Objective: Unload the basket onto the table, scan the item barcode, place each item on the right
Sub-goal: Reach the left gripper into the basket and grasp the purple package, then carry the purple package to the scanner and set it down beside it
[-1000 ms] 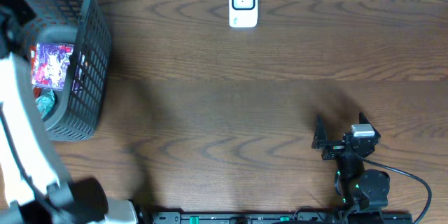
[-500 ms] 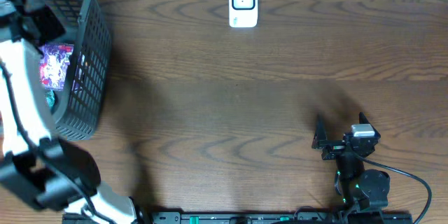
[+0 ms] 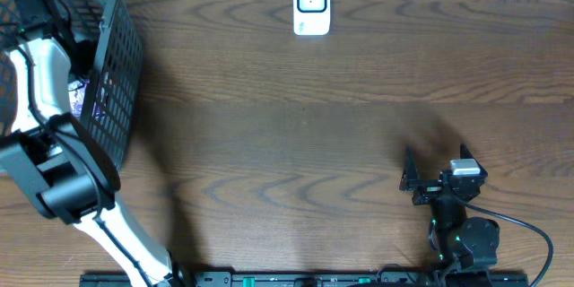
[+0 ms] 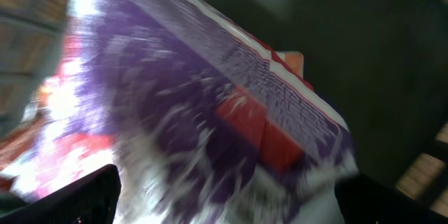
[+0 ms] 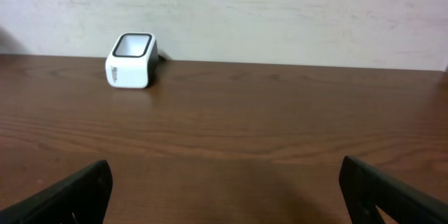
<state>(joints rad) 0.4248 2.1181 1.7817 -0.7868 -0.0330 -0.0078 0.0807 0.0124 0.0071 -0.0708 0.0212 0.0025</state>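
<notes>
My left gripper lowers its open fingers deeper into the basket next. It then closes on the purple packet, since that lies just below the gripper.
The item is a purple, red and white packet lying in the dark mesh basket at the table's far left. In the left wrist view it fills the picture, blurred. My left gripper hangs just over it, open, with its black fingers at the frame's two lower corners. From overhead my left arm covers the basket and only a sliver of the packet shows. The white barcode scanner stands at the back centre of the table. My right gripper rests open at the front right, facing the scanner.
The basket's tall mesh walls surround my left wrist. Another item lies under the packet, too hidden to name. Brown wooden tabletop stretches between the basket and my right arm.
My left arm has swung to the right and down into the basket, and it now covers most of the packet. The right arm has not moved.
</notes>
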